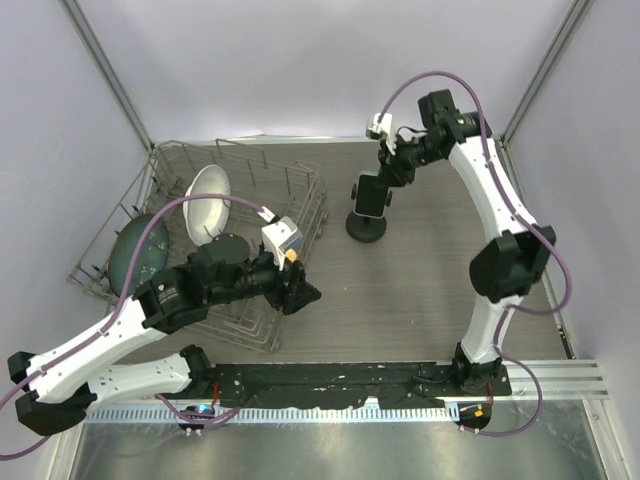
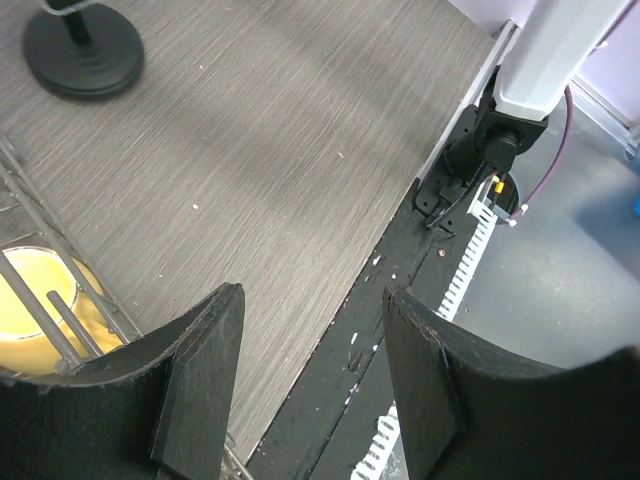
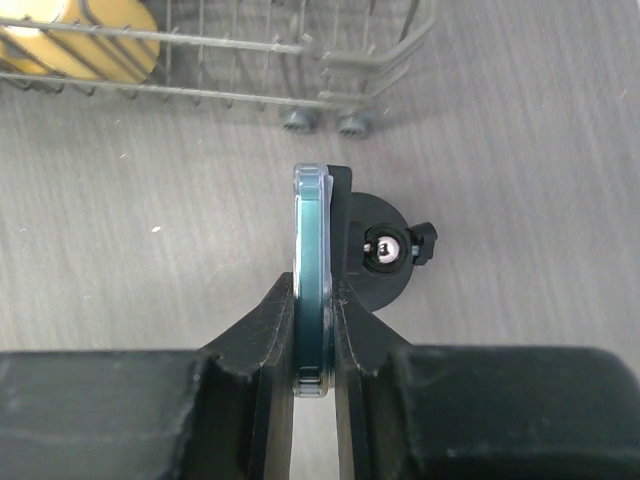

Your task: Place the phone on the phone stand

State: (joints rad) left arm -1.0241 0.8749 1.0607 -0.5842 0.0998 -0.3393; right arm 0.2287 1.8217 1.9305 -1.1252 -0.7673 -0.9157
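Note:
Next, my right gripper eases down and to the left in the top view, onto the stand's black holder, and releases, since the phone (image 1: 371, 195) already stands against it.
The phone (image 1: 371, 195) is a flat dark slab with a teal edge, seen edge-on in the right wrist view (image 3: 311, 270). My right gripper (image 3: 314, 330) is shut on its edge and holds it upright against the phone stand (image 1: 366, 226). The stand's round black base and its ball joint (image 3: 386, 252) show just right of the phone. My left gripper (image 2: 312, 300) is open and empty, hovering above the table beside the wire rack. The stand's base also shows at the top left of the left wrist view (image 2: 84, 52).
A wire dish rack (image 1: 250, 200) stands at the left and holds a white bowl (image 1: 208, 203), a green plate (image 1: 138, 252) and a yellow object (image 2: 35, 300). The black base rail (image 1: 330, 380) runs along the near edge. Grey walls enclose the table.

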